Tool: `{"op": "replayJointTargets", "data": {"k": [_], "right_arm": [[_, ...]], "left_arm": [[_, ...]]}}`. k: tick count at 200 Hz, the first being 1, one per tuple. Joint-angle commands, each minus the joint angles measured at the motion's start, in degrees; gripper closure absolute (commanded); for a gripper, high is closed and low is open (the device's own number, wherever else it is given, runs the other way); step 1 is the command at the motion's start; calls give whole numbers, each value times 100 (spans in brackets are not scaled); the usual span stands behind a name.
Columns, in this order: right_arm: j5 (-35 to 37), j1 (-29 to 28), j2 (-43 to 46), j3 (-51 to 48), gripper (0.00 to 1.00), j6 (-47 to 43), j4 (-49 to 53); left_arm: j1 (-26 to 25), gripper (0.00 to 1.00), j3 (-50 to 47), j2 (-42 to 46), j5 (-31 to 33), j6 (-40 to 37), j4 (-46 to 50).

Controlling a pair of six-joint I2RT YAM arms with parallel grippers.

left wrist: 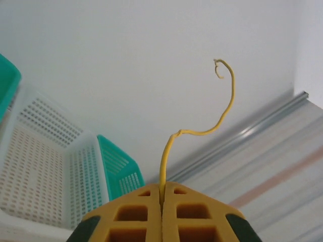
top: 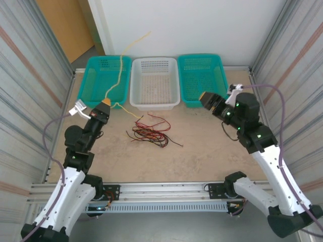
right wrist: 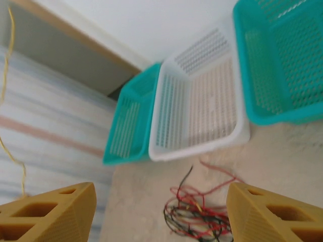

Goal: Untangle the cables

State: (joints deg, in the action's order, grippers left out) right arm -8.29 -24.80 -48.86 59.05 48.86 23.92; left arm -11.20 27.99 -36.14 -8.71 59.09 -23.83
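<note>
My left gripper moves outward over the teal basket next and releases. That basket lies outward, and the yellow cable's loose end still trails to the tangle.
My left gripper is shut on a yellow cable over the left side of the table. The cable rises from between the closed fingers and curls up past the left teal basket toward the back wall; in the left wrist view the yellow cable ends in a small hook. A short stretch trails from the gripper toward a tangle of red and black cables lying on the table in front of the white basket. My right gripper is open and holds nothing, raised at the right, with the tangle seen between its fingers.
Three baskets line the back: a teal basket on the left, a white basket in the middle, a teal basket on the right. Corrugated walls close in both sides. A metal rail runs along the near edge.
</note>
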Motion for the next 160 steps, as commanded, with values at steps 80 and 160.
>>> {"op": "replayJointTargets", "data": {"k": [80,160], "right_arm": [[2018,-3386,-747,-1004,36,248,-536],[2174,-3567,-609,-1394,36,563,-626]], "left_arm": [[830,100,1264,-1243,654,-234,-20],[1573,100,1508,-3008,955,569,-993]]}}
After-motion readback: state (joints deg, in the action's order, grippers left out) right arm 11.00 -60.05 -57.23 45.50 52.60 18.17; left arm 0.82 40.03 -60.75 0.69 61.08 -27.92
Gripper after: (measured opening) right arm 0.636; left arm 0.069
